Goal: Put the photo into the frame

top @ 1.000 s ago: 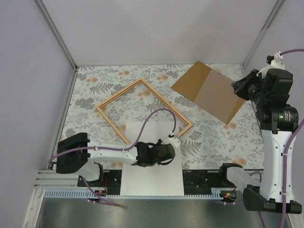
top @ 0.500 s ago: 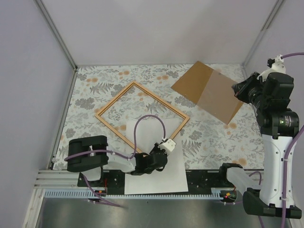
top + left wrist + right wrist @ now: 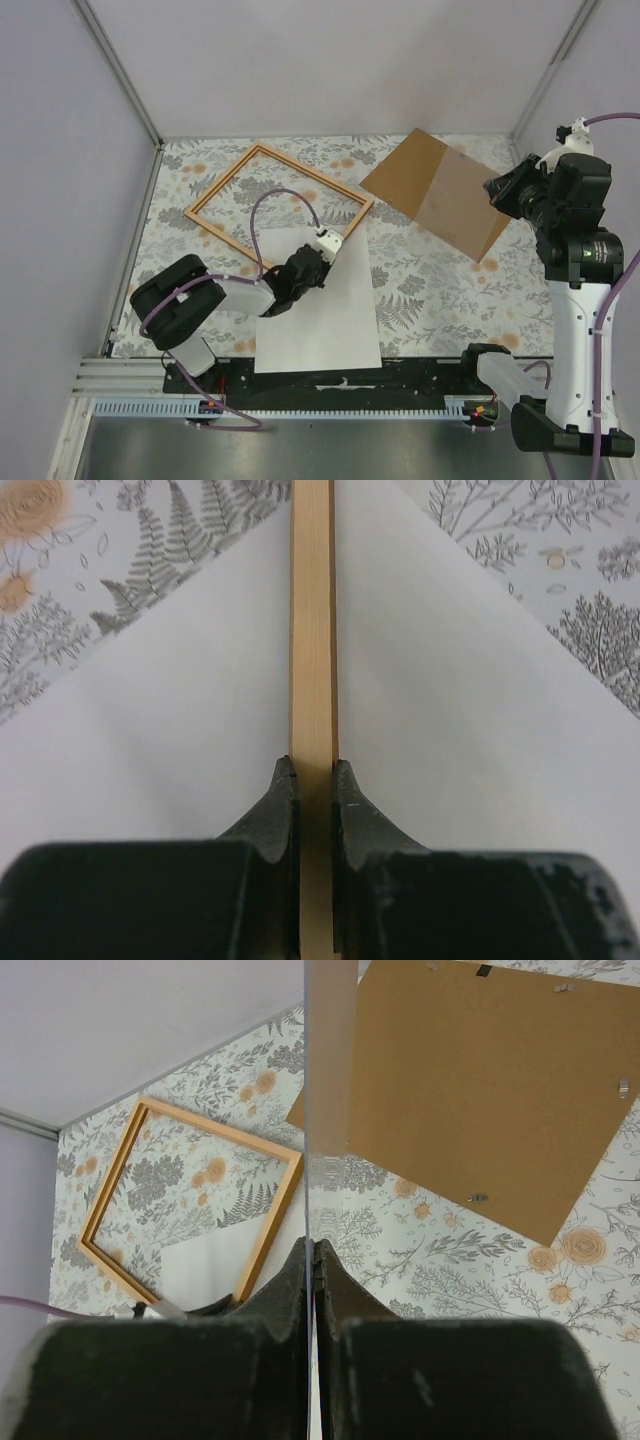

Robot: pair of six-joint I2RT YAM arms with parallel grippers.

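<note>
The frame (image 3: 226, 178) lies crooked over only the photo's far part, so the left gripper lifts it, squares it and lowers it back over the photo next.
The frame (image 3: 226, 178), thin light wood, lies tilted on the floral table at the far left. My left gripper (image 3: 320, 250) is shut on its near-right rail; in the left wrist view the rail (image 3: 312, 630) runs straight between the closed fingers of the gripper (image 3: 313, 770). The photo (image 3: 322, 305) lies white side up, its far edge under that rail, and also shows in the left wrist view (image 3: 180, 710). My right gripper (image 3: 505, 190) is raised at the right, shut on a thin clear pane (image 3: 330, 1060) seen edge-on between the jaws of the gripper (image 3: 314, 1245).
A brown backing board (image 3: 420, 185) with small metal tabs lies at the far right, also in the right wrist view (image 3: 480, 1090). The frame (image 3: 275, 1215) and the photo (image 3: 205, 1265) show to the left of it there. Grey walls bound the table on three sides.
My left gripper has dragged the frame toward the far left. The photo has slid away from the near edge with it, hardly turning. The right arm has barely moved.
</note>
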